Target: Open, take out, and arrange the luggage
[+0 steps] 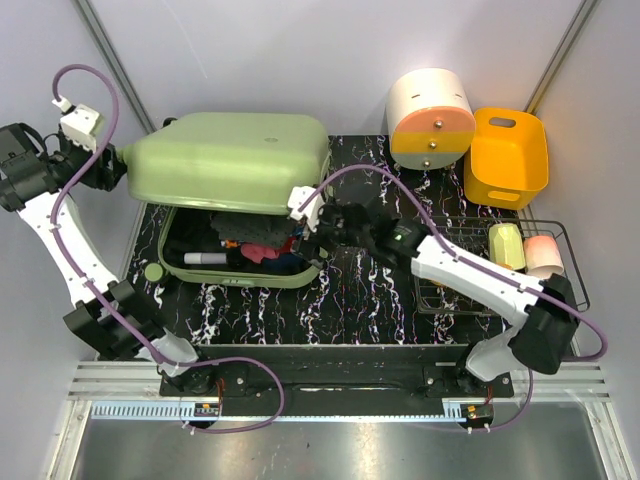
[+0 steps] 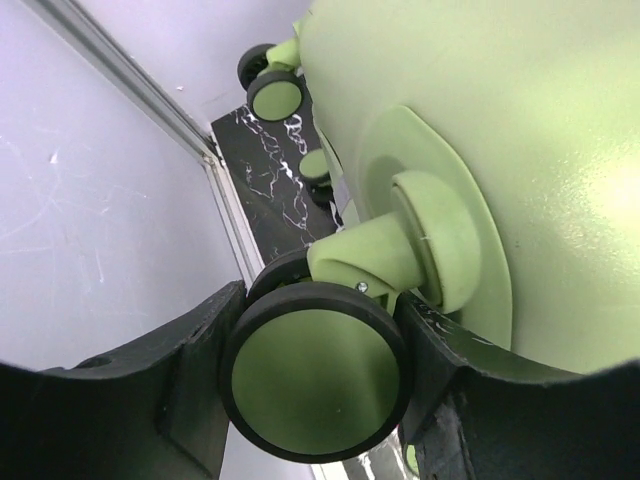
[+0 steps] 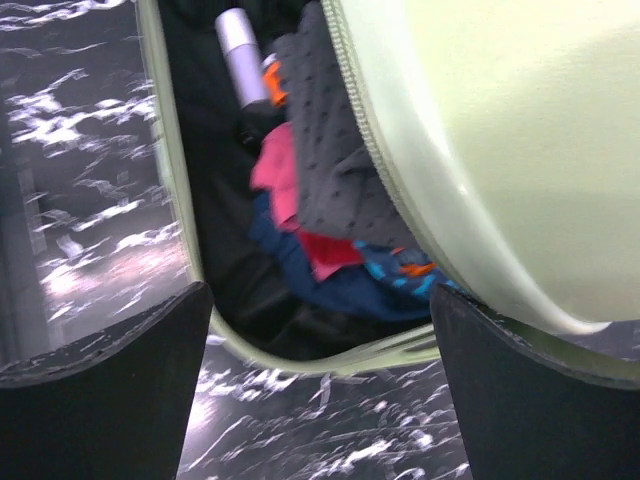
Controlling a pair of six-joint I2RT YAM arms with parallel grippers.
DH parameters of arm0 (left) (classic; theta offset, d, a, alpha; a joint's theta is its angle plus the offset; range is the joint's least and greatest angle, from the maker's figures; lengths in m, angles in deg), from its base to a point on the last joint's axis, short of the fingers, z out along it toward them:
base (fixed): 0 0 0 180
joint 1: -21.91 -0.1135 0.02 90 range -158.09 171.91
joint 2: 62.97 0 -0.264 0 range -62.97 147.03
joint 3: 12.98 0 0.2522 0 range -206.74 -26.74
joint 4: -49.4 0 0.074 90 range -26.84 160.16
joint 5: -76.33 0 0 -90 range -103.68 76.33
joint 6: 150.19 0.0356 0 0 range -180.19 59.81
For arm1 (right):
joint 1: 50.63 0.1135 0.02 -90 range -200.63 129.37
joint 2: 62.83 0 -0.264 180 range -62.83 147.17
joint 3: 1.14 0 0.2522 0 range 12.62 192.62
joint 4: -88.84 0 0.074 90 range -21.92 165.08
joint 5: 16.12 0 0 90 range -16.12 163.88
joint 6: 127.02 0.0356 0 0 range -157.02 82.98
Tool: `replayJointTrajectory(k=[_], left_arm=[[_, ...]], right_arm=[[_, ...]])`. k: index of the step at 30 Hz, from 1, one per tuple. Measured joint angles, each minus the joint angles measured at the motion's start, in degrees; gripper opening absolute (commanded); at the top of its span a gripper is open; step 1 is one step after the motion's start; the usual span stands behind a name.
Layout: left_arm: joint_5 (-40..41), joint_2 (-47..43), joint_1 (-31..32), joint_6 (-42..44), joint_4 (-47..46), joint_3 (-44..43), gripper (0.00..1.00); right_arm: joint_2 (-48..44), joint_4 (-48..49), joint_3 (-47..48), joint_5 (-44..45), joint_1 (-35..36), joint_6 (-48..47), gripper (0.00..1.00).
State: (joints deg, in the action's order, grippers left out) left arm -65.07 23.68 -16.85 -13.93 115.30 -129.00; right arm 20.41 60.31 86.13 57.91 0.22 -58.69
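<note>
The robot will swing its left gripper with the green wheel outward and up toward the back wall (image 1: 160, 65) (image 2: 195, 40) and let the wheel go, since the luggage's partly raised lid still hangs over the clothes.
The luggage (image 1: 230, 160) is a pale green hard-shell case lying on the black marbled mat, its lid raised partway over the lower shell (image 1: 240, 278). My left gripper (image 1: 118, 165) is at the lid's left end. In the left wrist view it (image 2: 315, 370) is shut on a green wheel with a black tyre (image 2: 312, 372), both fingers touching the tyre. My right gripper (image 1: 308, 228) stands open at the case's right end, beside the lid's corner. Between its fingers (image 3: 320, 340) I see the shell rim and mat, nothing held. Inside lie pink, grey and blue clothes (image 3: 320, 200) and a silver tube (image 3: 243, 55).
A cream-and-orange cylindrical box (image 1: 430, 118) and an orange bin (image 1: 507, 158) stand at the back right. A wire basket (image 1: 440, 290) at the right holds a pale green object (image 1: 506, 245) and a pink-and-cream cup (image 1: 543, 255). Grey walls close in on both sides.
</note>
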Motion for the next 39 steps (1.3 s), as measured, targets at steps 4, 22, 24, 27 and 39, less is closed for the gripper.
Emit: replayJointTrajectory(k=[4,22,24,27,39], left_arm=[[0.02,2.45,-0.15,-8.20,-4.92,-1.64,0.00],[-1.11,3.54,1.01,-18.97,-9.01,-3.82,0.00],[-1.14,3.54,1.05,-19.17,-9.01,-3.82,0.00],[-1.16,3.54,1.14,-19.17,-9.03,-3.82,0.00],[-1.20,3.41,2.56,-20.83,-9.75,-3.76,0.42]], right_arm=[[2.51,8.83,0.00,9.31,3.13,-7.30,1.00],[10.51,52.43,-6.43,18.80,13.97,-63.14,0.98],[12.81,53.46,-5.92,19.34,13.94,-66.40,0.96],[15.98,54.25,-3.76,20.04,13.53,-69.79,0.91],[21.57,55.49,8.57,20.90,6.29,-75.60,0.16]])
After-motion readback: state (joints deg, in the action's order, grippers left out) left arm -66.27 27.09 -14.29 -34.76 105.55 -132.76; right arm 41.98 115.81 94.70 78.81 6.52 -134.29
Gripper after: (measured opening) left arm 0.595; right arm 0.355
